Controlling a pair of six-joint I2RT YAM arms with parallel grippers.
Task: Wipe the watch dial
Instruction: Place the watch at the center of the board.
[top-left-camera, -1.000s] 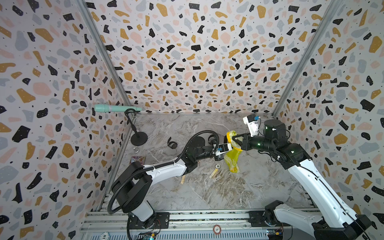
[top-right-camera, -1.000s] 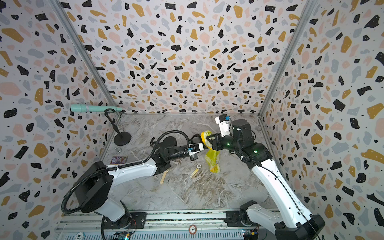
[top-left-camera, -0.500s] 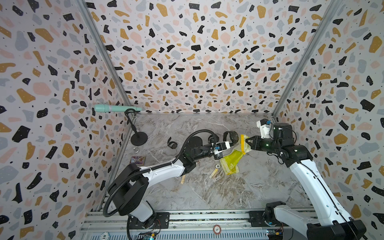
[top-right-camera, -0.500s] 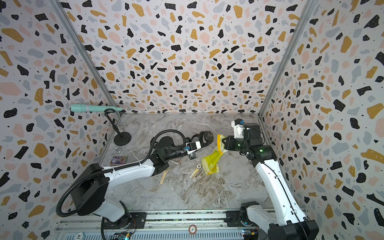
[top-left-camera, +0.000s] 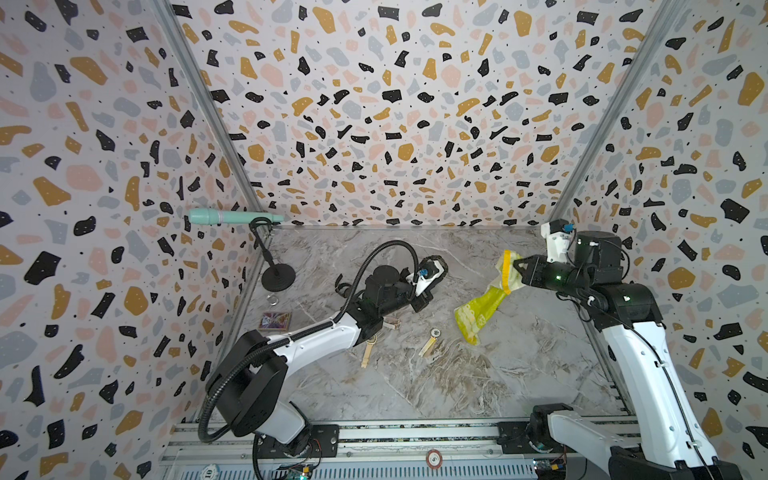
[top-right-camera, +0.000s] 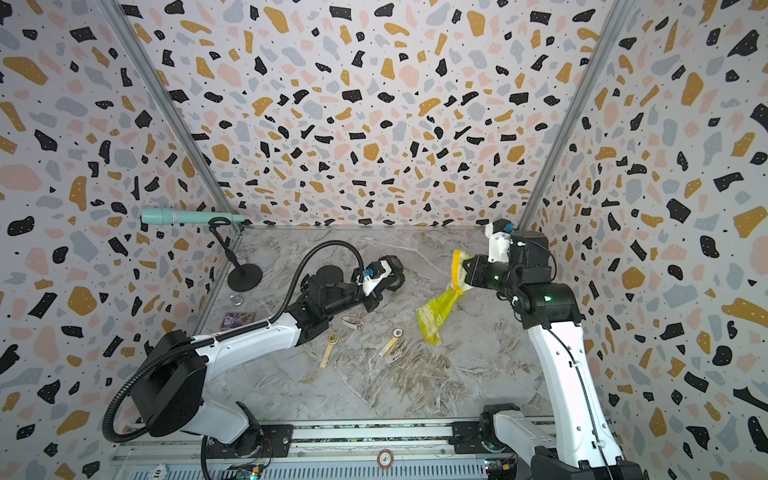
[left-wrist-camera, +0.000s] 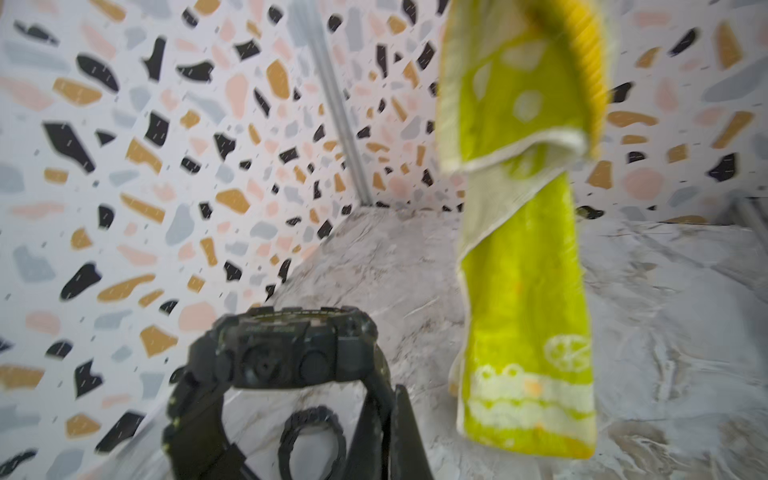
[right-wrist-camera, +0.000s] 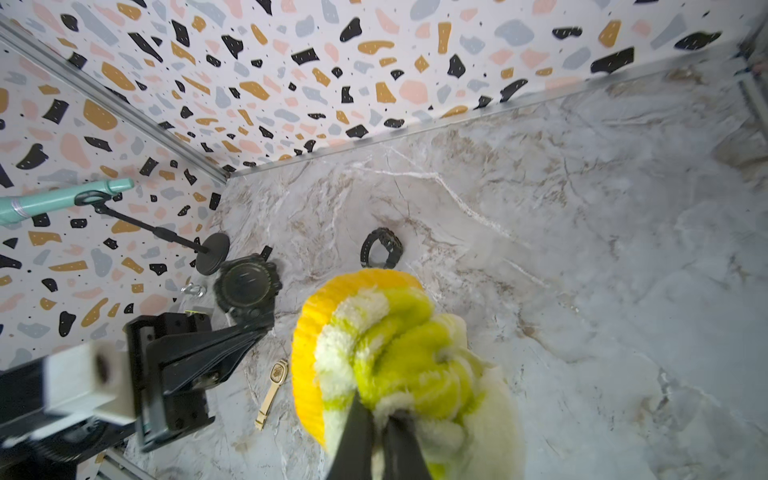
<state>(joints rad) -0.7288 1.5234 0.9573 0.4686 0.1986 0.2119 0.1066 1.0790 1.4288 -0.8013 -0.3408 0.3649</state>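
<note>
The open, bare marble floor beside the second black watch lies below my left gripper, so my left gripper should tip downward and come down onto it to let go of the chunky black watch's strap.
My left gripper (top-left-camera: 432, 273) (left-wrist-camera: 392, 399) is shut on the strap of a chunky black watch (top-left-camera: 435, 264) (top-right-camera: 390, 266) (left-wrist-camera: 286, 353) and holds it above the marble floor at mid-back. Its round dial (right-wrist-camera: 247, 286) faces the right wrist camera. My right gripper (top-left-camera: 517, 266) (top-right-camera: 465, 270) (right-wrist-camera: 377, 409) is shut on a bunched yellow-green towel (top-left-camera: 482, 307) (top-right-camera: 436, 316) (right-wrist-camera: 386, 345) (left-wrist-camera: 523, 291) that hangs down to the floor. The towel hangs to the right of the watch, with a clear gap between them.
Two gold watches (top-left-camera: 430, 340) (top-left-camera: 368, 351) and a pale strap (top-left-camera: 390, 324) lie on the floor in front of the left arm. A second black watch (right-wrist-camera: 380, 249) lies near the back. A black stand (top-left-camera: 278, 278) bearing a teal tube (top-left-camera: 232, 217), a ring (top-left-camera: 272, 298) and a card (top-left-camera: 274, 321) sit at the left wall.
The right gripper has pulled the towel rightward, off the watch it was touching. The left gripper has carried the watch a little toward the back wall.
</note>
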